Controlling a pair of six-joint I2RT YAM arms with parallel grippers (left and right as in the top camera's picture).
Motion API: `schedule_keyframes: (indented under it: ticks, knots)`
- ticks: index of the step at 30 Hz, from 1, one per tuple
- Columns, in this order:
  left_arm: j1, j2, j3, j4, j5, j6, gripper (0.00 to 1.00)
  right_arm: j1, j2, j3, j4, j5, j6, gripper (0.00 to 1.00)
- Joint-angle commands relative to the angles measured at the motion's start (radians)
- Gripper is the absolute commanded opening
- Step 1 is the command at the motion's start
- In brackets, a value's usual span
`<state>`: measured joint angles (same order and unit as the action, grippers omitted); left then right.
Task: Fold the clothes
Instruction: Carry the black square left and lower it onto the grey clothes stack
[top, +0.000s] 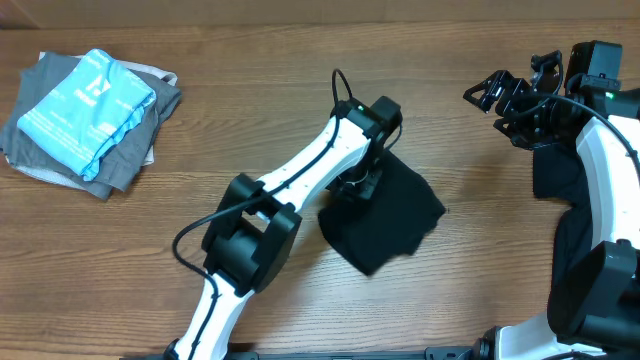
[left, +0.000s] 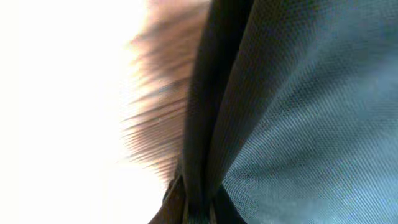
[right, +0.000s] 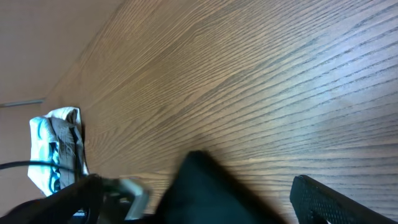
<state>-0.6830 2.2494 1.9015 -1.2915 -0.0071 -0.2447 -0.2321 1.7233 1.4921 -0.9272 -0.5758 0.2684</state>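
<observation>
The left gripper carries the black T-shirt (top: 390, 215) onto the folded stack (top: 90, 112) next and releases it, as that stack lies to the gripper's left in the overhead view.
A black T-shirt (top: 390, 215), folded into a small square, is being lifted off the wooden table at the centre. My left gripper (top: 358, 185) is down on its upper left edge. In the left wrist view a fold of the dark fabric (left: 298, 112) fills the right part of the frame and is pinched between the jaws (left: 194, 208). My right gripper (top: 492, 95) is open and empty, raised at the far right, apart from the shirt. Both of its fingers (right: 323, 199) show in the right wrist view, with the black shirt (right: 208, 193) blurred beyond it. More black cloth (top: 553, 172) lies under the right arm.
A stack of folded grey and light blue clothes (top: 85, 115) sits at the far left; it also shows in the right wrist view (right: 56, 149). The left arm (top: 290, 185) stretches diagonally across the middle of the table (top: 250, 110). The right arm's base (top: 600, 290) is at the right edge.
</observation>
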Motion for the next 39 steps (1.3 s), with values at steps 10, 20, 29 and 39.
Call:
schedule_keyframes:
  ticks: [10, 20, 29, 39]
  knots:
    - [0.143, -0.16, 0.037, -0.104, -0.275, -0.082, 0.04, 0.001, -0.006, 0.006, 0.005, -0.001, -0.007, 1.0]
    - [0.282, -0.185, 0.058, -0.128, -0.495, -0.069, 0.04, 0.001, -0.006, 0.006, 0.005, -0.001, -0.007, 1.0]
    - [0.372, -0.204, 0.165, -0.123, -0.602, 0.034, 0.04, 0.001, -0.006, 0.006, 0.005, -0.001, -0.007, 1.0]
    - [0.537, -0.204, 0.319, -0.145, -0.573, 0.113, 0.04, 0.001, -0.006, 0.006, 0.005, -0.001, -0.007, 1.0]
